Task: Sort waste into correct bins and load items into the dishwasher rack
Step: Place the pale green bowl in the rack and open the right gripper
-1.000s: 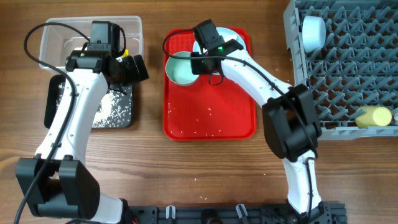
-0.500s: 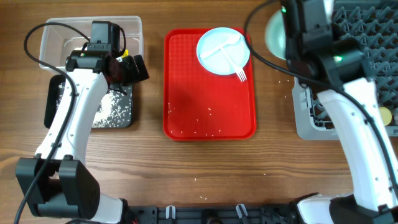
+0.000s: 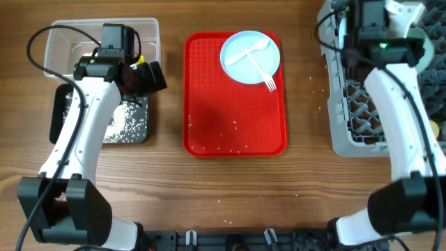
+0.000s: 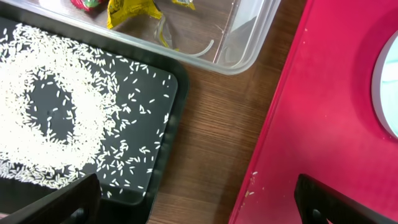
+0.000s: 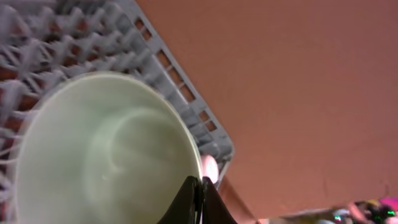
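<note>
The rack's tray-side slots lie below my right gripper, toward the left in the overhead view, so my right gripper needs to go down that way and release the bowl (image 5: 106,155).
My right gripper (image 5: 198,186) is shut on the rim of a pale green bowl (image 5: 106,155) and holds it over the grey dishwasher rack (image 5: 43,37). In the overhead view the right gripper (image 3: 373,21) is over the rack's far left corner (image 3: 362,118), and the bowl is mostly hidden under it. The pale blue divided plate (image 3: 250,56), with a white spoon (image 3: 251,47) and fork (image 3: 265,77), lies on the red tray (image 3: 233,111). My left gripper (image 3: 150,77) is open and empty (image 4: 199,208) between the black bin (image 4: 155,155) and the tray.
The black bin (image 3: 115,125) holds white rice grains. The clear bin (image 3: 146,31) behind it holds red and yellow wrappers (image 4: 127,9). Loose grains lie on the tray and on the table. A yellow cup (image 3: 437,129) shows at the rack's right edge.
My right arm lifted the bowl off the red tray and carried it right, to above the rack. The left arm has not moved.
</note>
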Controlling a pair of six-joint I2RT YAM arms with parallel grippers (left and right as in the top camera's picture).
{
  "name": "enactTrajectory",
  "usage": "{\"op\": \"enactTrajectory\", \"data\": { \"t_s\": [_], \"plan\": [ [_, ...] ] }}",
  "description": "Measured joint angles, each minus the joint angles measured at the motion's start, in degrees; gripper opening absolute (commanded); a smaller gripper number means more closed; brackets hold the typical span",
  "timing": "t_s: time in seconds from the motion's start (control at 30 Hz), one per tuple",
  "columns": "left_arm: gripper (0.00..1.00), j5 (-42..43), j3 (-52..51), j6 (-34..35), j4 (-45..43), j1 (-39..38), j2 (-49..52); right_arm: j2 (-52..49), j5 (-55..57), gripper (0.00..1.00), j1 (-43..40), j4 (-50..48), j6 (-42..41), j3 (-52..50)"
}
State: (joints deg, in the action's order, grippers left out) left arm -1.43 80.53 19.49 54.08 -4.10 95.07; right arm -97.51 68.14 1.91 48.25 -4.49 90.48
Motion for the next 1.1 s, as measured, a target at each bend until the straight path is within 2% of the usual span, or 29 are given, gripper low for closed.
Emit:
{"op": "enactTrajectory", "data": {
  "t_s": [0.17,0.3,0.43,0.53,0.6,0.77,1.1],
  "plan": [
    [1.00,-0.02,0.00,-0.02,-0.02,0.00,0.00,-2.82,0.76,0.04,-1.33,-9.20,11.34,-0.24],
    [1.00,-0.02,0.00,-0.02,-0.07,0.00,0.00,-3.96,0.87,0.04,-1.31,-12.61,19.26,-1.11],
    [1.00,0.00,0.00,-0.02,-0.04,0.00,0.00,-3.96,1.01,0.04,-1.09,-19.15,25.77,-8.20],
    [1.00,-0.02,0.00,-0.02,-0.04,0.00,0.00,-4.61,1.53,0.04,-0.61,-29.70,33.11,-16.37],
    [1.00,-0.02,0.00,0.00,-0.04,0.00,0.00,-4.68,1.57,0.04,-0.04,-33.00,35.87,-19.10],
    [1.00,-0.02,0.00,-0.02,-0.07,0.00,0.00,-4.70,1.33,0.04,1.79,-34.16,38.82,-19.85],
    [1.00,-0.02,0.00,-0.02,-0.07,0.00,0.00,-4.70,1.33,0.05,3.43,-34.67,39.30,-21.97]
  ]
}}
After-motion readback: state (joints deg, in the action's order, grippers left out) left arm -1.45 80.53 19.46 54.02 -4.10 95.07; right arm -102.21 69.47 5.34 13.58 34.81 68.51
